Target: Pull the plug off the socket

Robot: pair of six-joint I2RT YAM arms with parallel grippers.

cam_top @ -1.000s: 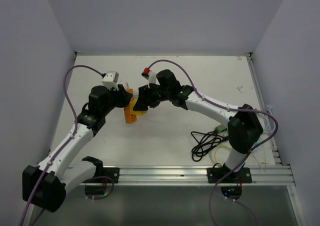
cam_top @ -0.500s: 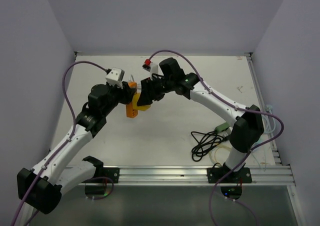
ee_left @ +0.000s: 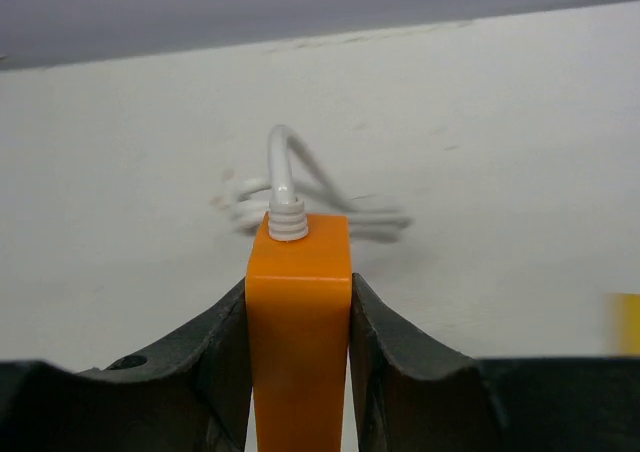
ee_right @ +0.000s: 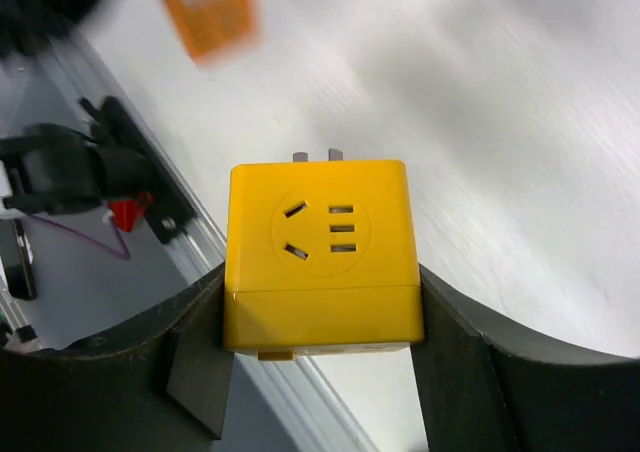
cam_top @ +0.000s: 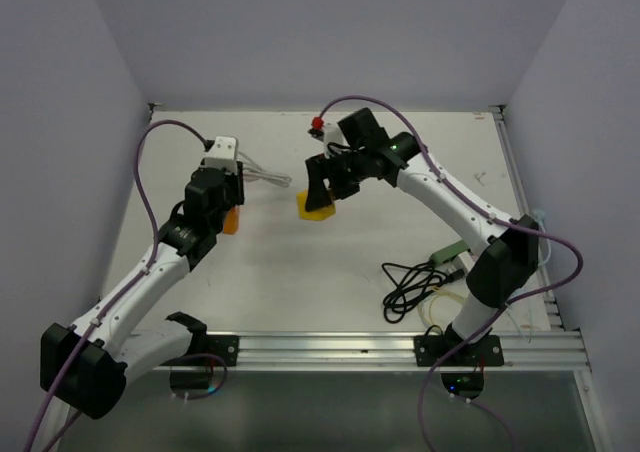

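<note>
The plug's pins are already free, so next I will lower my left gripper toward the left in the top view, onto the tabletop beside the white cord point(ee_left: 284, 184).
My left gripper point(cam_top: 229, 215) is shut on an orange socket block point(cam_top: 231, 221), held above the table's left side. In the left wrist view the block point(ee_left: 298, 312) fills the gap between both fingers of the gripper point(ee_left: 298, 297), and its white cord point(ee_left: 284, 184) trails onto the table. My right gripper point(cam_top: 318, 200) is shut on a yellow cube plug point(cam_top: 316, 208) at centre back. In the right wrist view the gripper point(ee_right: 320, 307) holds the cube point(ee_right: 318, 252) with its metal prongs free, and the orange block point(ee_right: 205, 12) shows blurred and apart.
A coiled black cable point(cam_top: 408, 288) and a small green adapter point(cam_top: 444, 257) lie at the front right. The white cord point(cam_top: 265, 177) lies to the right of the left gripper. An aluminium rail point(cam_top: 400, 350) runs along the near edge. Walls enclose the table.
The yellow cube has come off the orange block. The right arm moved right and back with the cube. The left arm moved left with the block.
</note>
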